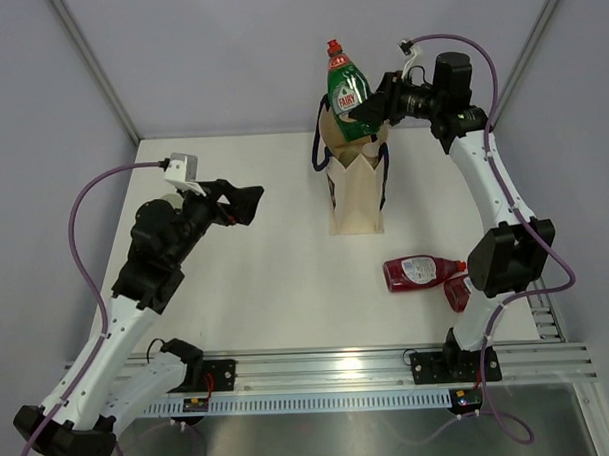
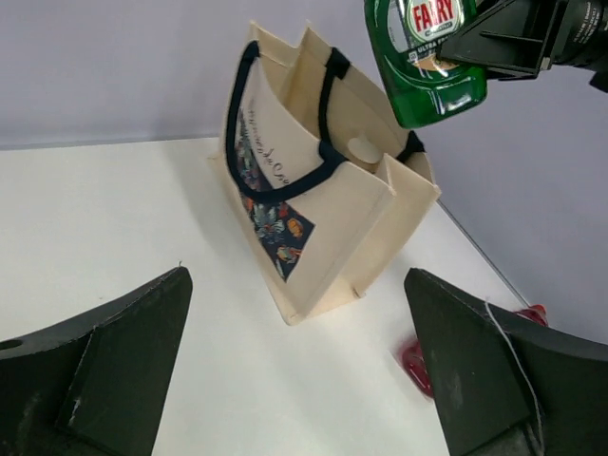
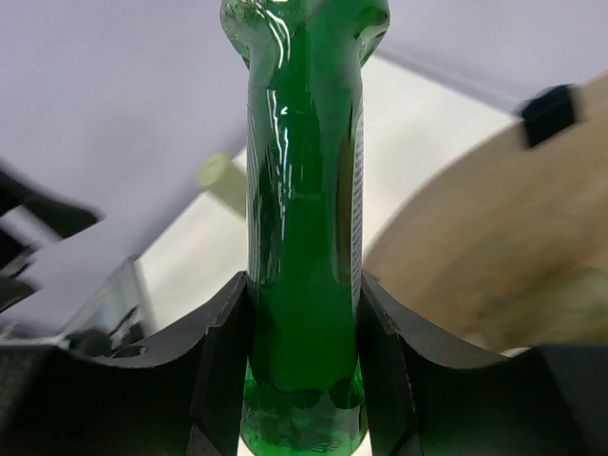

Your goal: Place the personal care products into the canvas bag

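The bottle's base hangs over the bag's opening. So I need to lower my right gripper next, with its fingers tipping downward, to let go of the bottle inside the canvas bag's opening (image 1: pixel 355 147) (image 3: pixel 532 275) below it.
My right gripper (image 1: pixel 385 100) is shut on a dark green bottle (image 1: pixel 348 94) with a red cap, held upright in the air just above the open mouth of the canvas bag (image 1: pixel 355 191). In the right wrist view its fingers (image 3: pixel 223 351) clamp the bottle's (image 3: pixel 304 237) lower body, with the bag's fabric (image 3: pixel 475 256) behind. The left wrist view shows the bottle's base (image 2: pixel 427 57) over the bag (image 2: pixel 323 209), and a pale cap (image 2: pixel 362 149) inside it. Two dark red bottles (image 1: pixel 418 272) (image 1: pixel 457 291) lie on the table near the right arm. My left gripper (image 1: pixel 246 202) hovers open, left of the bag.
The white table (image 1: pixel 267 289) ends at a metal rail (image 1: pixel 390 370) along the near edge. Grey walls with slanted frame posts (image 1: pixel 94 70) close in the back and sides. One red bottle (image 2: pixel 415 366) peeks past my left gripper's right finger.
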### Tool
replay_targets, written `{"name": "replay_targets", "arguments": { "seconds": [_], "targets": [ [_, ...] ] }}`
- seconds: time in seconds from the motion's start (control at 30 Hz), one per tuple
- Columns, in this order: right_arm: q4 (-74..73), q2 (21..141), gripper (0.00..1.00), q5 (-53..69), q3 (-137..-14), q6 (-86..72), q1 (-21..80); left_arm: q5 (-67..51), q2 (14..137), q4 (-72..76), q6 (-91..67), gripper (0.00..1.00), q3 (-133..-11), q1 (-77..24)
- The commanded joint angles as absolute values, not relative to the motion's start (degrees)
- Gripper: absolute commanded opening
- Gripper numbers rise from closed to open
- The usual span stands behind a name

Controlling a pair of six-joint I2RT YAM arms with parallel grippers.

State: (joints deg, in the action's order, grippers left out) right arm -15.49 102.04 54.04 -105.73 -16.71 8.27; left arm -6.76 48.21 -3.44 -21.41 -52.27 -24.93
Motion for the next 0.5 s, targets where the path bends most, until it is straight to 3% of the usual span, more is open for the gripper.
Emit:
{"name": "replay_targets", "arguments": {
  "seconds": [0.0,0.17,0.47],
  "targets": [
    [-19.0,106.2,0.0,38.4,-114.0,-8.6,9.4,2.6,44.9,-8.0,-20.7,0.99,-50.0,-24.2],
    [-23.8,108.6,0.0,24.4,-115.9,-0.4,11.8,13.2,42.5,-13.8,-23.0,0.99,-49.0,-23.6],
    [-17.8,100.5,0.02,10.3,-98.4,8.2,18.0,26.6,45.3,-27.8,-33.5,0.99,-50.3,-20.2]
  ]
}}
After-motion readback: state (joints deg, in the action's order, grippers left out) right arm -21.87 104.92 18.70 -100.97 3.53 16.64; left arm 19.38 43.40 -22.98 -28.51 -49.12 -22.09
